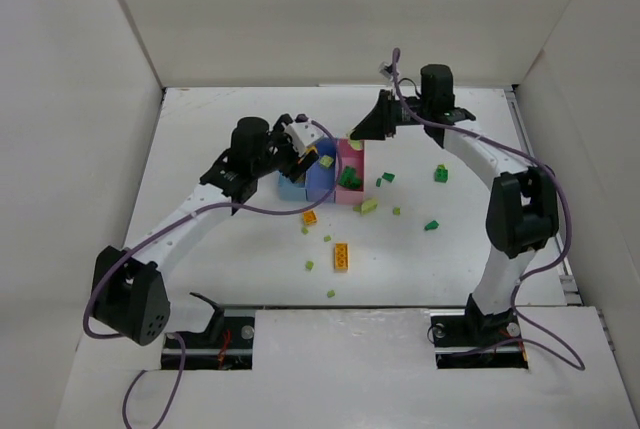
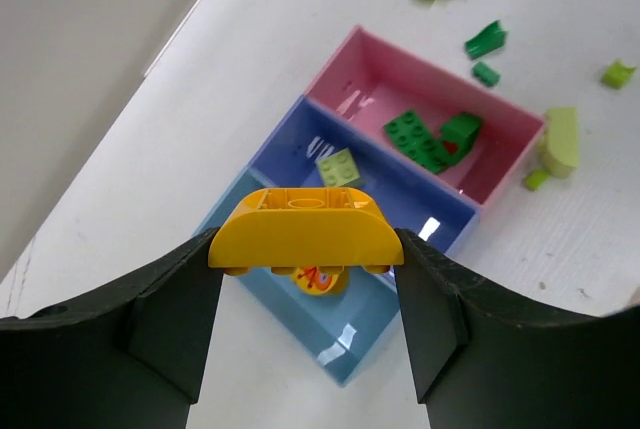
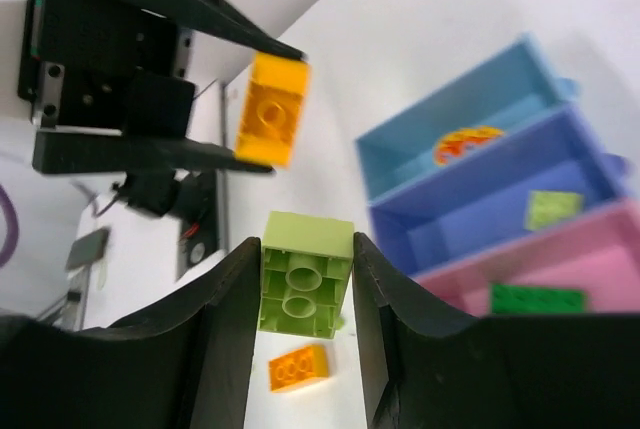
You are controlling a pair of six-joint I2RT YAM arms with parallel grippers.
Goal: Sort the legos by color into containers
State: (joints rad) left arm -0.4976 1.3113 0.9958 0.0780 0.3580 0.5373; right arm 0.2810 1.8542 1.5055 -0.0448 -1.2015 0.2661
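Observation:
I will turn my left gripper next and lower it over the light blue bin's far end (image 2: 235, 201) below, because a round yellow-red piece (image 2: 322, 279) is already inside.
My left gripper (image 2: 305, 254) is shut on a yellow-orange curved brick (image 2: 305, 227) and holds it above the light blue bin (image 2: 335, 339), where a round yellow-red piece (image 2: 322, 279) lies. The periwinkle bin (image 2: 405, 199) holds one lime brick (image 2: 339, 167). The pink bin (image 2: 372, 74) holds dark green bricks (image 2: 425, 139). My right gripper (image 3: 305, 279) is shut on a lime brick (image 3: 303, 271), held high near the tray's pink end (image 1: 352, 152). In the top view the left gripper (image 1: 312, 161) hovers over the tray's left side.
Loose bricks lie on the table in front and right of the tray: an orange brick (image 1: 341, 256), a small orange one (image 1: 310, 217), a lime one (image 1: 369, 206), dark green ones (image 1: 441, 174) (image 1: 431, 225) and small lime bits (image 1: 309, 265). White walls enclose the table.

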